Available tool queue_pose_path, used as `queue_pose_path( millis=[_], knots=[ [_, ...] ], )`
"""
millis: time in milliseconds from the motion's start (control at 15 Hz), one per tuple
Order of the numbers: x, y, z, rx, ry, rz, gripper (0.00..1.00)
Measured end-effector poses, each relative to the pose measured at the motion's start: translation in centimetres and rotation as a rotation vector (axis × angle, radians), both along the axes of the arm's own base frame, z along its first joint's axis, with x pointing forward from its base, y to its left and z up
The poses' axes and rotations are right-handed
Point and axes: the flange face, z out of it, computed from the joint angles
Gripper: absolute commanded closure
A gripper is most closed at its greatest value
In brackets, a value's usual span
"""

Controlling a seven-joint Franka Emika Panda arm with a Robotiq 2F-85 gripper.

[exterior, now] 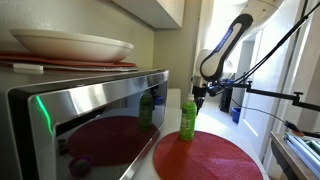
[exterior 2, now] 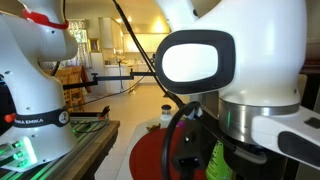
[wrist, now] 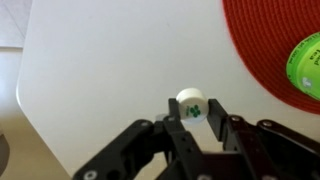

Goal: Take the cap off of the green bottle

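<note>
I will move my gripper down toward the white counter next to the red mat, away from the bottle, because that open surface is bare below the small white cap point(wrist: 191, 103).
The green bottle point(exterior: 188, 120) stands upright on a round red mat point(exterior: 205, 156), next to the microwave. Its top edge shows at the right of the wrist view point(wrist: 305, 62). My gripper point(wrist: 193, 112) is shut on a small white cap point(wrist: 191, 103) with a green mark, held over the white counter beside the mat. In an exterior view the gripper point(exterior: 198, 96) hangs just to the right of the bottle's top. A sliver of the bottle point(exterior 2: 216, 160) shows behind the arm in an exterior view.
A stainless microwave point(exterior: 85, 125) stands close beside the bottle, with a white bowl point(exterior: 72, 44) on a tray on top. My own white robot arm point(exterior 2: 35, 80) stands nearby. The white counter point(wrist: 110, 60) ends at an edge to the left in the wrist view.
</note>
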Motion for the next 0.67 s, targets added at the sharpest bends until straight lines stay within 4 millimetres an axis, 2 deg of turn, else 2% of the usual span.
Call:
queue_pose_path(
  millis=[400,667],
  knots=[
    [-0.1,-1.3,-2.1,0.000,0.011,-0.023,0.91],
    [0.0,-1.6,-2.7,0.007,-0.004,-0.035,0.91]
  ],
)
